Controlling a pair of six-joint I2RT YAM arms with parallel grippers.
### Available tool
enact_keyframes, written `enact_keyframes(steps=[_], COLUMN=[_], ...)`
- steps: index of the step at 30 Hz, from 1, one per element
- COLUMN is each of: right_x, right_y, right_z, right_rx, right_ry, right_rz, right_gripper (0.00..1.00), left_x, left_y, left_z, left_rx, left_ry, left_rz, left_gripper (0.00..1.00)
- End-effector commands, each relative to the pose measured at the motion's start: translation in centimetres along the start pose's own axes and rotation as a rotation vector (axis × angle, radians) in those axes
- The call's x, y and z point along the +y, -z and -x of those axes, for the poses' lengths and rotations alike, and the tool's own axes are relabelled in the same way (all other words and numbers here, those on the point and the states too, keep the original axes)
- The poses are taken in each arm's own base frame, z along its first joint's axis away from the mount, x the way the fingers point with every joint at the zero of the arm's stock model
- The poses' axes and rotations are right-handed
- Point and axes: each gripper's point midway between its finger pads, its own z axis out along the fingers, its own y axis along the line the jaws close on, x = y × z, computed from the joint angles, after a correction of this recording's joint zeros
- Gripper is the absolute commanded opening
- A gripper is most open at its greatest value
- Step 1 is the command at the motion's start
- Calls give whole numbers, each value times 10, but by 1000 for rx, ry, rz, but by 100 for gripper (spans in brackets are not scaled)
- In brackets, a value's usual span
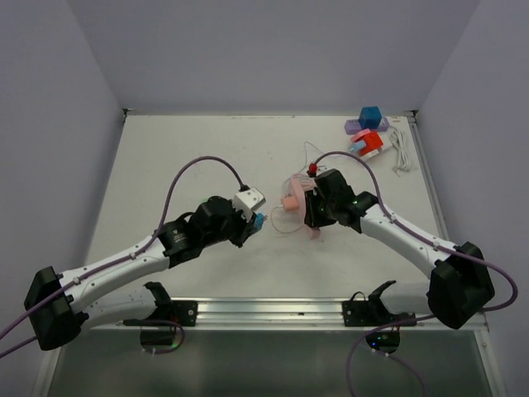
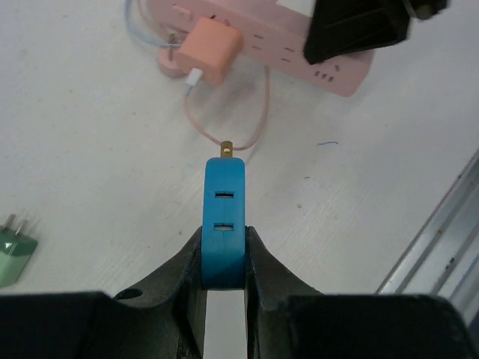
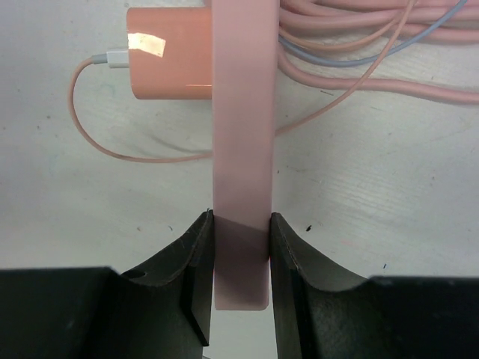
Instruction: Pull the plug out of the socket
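The freed blue plug needs to go down next with my left gripper and be released on the bare tabletop (image 2: 99,211) beside the green plug, which is below, to the left in the top view.
In the left wrist view my left gripper (image 2: 224,241) is shut on a blue plug (image 2: 224,202). Its brass prongs (image 2: 226,149) point free over the table, apart from the pink socket strip (image 2: 281,41). From above, this gripper (image 1: 253,220) and the blue plug (image 1: 259,221) sit left of the strip (image 1: 297,185). My right gripper (image 3: 241,238) is shut on the near end of the strip (image 3: 241,112), seen edge-on. An orange charger (image 3: 168,52) with a thin cable is still plugged into the strip's side. My right gripper (image 1: 314,208) stands over the strip.
A green plug (image 2: 13,256) lies on the table at the left. Pink cable coils (image 3: 359,45) lie beside the strip. At the back right are a blue block (image 1: 369,116), a purple strip (image 1: 358,126), a red-and-white adapter (image 1: 369,143) and a white cable (image 1: 401,150). A metal rail (image 1: 264,310) runs along the near edge.
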Motion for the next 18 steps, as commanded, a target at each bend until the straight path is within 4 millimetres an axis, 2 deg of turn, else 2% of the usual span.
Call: enact_keyframes(steps=[1, 2, 5, 10, 13, 18], right_x=[19, 19, 28, 39, 44, 49], right_y=[27, 29, 41, 51, 54, 55], right_z=[42, 43, 45, 46, 40, 28], right_rx=[-170, -185, -213, -256, -247, -242], right_ry=[-10, -15, -26, -30, -36, -54], right_rz=[95, 99, 155, 236, 274, 324], right_gripper=[0, 0, 0, 0, 0, 0], left_x=[36, 56, 89, 113, 119, 142], left_y=[0, 2, 4, -7, -13, -20], left_z=[-1, -1, -13, -34, -40, -49], left_rx=[-24, -34, -23, 3, -7, -38], left_ry=[145, 199, 265, 425, 505, 630], left_rz=[140, 200, 331, 386, 397, 422], left_gripper=[0, 0, 0, 0, 0, 2])
